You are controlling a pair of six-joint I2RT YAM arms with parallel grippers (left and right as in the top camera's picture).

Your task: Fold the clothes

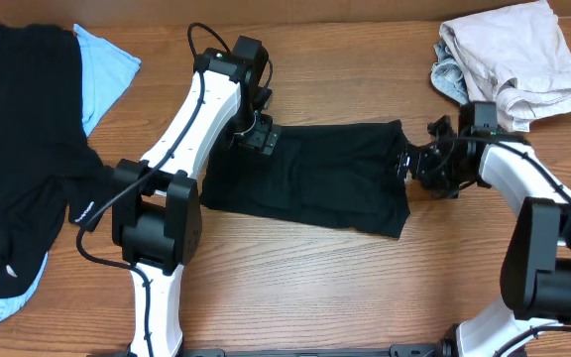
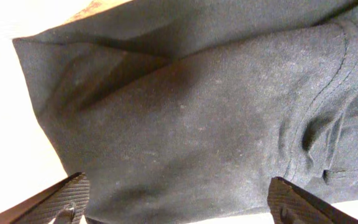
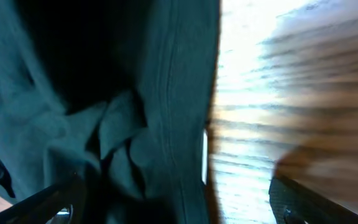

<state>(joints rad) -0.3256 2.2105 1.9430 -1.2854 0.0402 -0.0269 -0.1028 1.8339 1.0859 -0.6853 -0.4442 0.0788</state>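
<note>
My right gripper tilts next and slides over the shirt's edge toward the shirt's middle, since the shirt's hem (image 1: 402, 173) (image 3: 185, 149) lies between its open fingers.
A black T-shirt (image 1: 315, 178), folded into a rough rectangle, lies in the middle of the table. My left gripper (image 1: 258, 134) is open over its upper left corner; the left wrist view shows the black cloth (image 2: 191, 112) between the spread fingers (image 2: 178, 202). My right gripper (image 1: 414, 164) is open at the shirt's right edge; the right wrist view shows the hem (image 3: 166, 112) between the fingers (image 3: 176, 202), with bare wood to the right. A black garment (image 1: 18, 149) lies over a light-blue one (image 1: 102, 69) at the left. Beige clothes (image 1: 509, 59) are piled at the back right.
The wooden table (image 1: 315, 288) shows bare wood along the front and between the piles. The left arm's base (image 1: 190, 350) stands at the table's front edge, and the right arm's base (image 1: 553, 258) is at the right.
</note>
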